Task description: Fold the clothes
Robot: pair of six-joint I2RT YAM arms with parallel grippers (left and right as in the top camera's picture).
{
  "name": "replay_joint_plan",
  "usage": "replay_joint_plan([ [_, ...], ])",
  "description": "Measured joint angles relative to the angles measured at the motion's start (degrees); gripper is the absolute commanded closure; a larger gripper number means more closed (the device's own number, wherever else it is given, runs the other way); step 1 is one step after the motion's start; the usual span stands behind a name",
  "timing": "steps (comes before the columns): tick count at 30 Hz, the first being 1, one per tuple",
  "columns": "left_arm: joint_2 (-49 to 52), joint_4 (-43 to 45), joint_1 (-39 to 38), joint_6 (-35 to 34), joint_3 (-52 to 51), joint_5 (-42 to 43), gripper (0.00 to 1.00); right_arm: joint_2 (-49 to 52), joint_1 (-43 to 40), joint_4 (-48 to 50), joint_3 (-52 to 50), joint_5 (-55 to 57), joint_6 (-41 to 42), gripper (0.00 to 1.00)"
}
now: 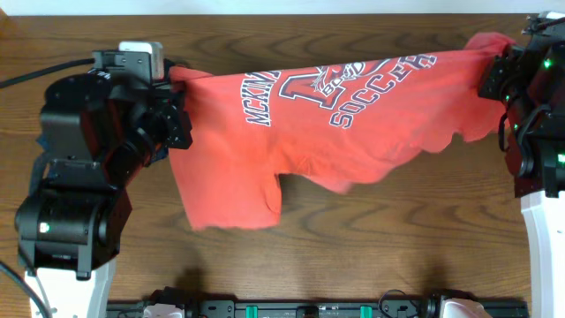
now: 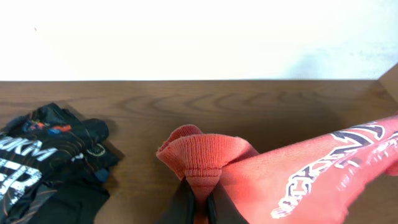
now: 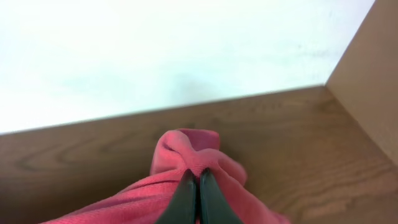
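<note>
The cloth is stretched print-side up, so my right gripper will next lower its bunched end of the T-shirt point(image 1: 309, 124) onto the far part of the table and let it go.
The coral-red T-shirt point(image 1: 309, 124) with its SOCCER print facing up is stretched across the far part of the table between both arms. My left gripper point(image 1: 179, 78) is shut on its left end; the left wrist view shows a ribbed hem point(image 2: 208, 155) pinched between the fingers point(image 2: 202, 198). My right gripper point(image 1: 494, 75) is shut on the right end; the right wrist view shows a bunch of red cloth point(image 3: 186, 152) between the fingers point(image 3: 198, 180). The shirt's lower part hangs loose toward the table front, one flap point(image 1: 234, 199) lowest.
A black garment with white lettering point(image 2: 43, 168) lies on the wooden table to the left of my left gripper. A white wall runs along the table's far edge. A wooden side panel point(image 3: 367, 74) stands at the right.
</note>
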Motion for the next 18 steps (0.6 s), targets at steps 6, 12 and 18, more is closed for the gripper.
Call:
replay_joint_plan([
  [6,8.3,0.5,0.0,0.0,0.0,-0.8,0.94,9.0,-0.1,0.2,0.2,-3.3,0.0,0.98],
  [12,25.7,9.2,0.0,0.3,-0.3,-1.9,0.39,22.1,-0.1,4.9,0.1,-4.5,0.0,0.44],
  [18,36.4,8.6,0.5,0.0,-0.8,-3.0,0.02,23.0,-0.1,2.6,-0.1,-3.8,0.3,0.28],
])
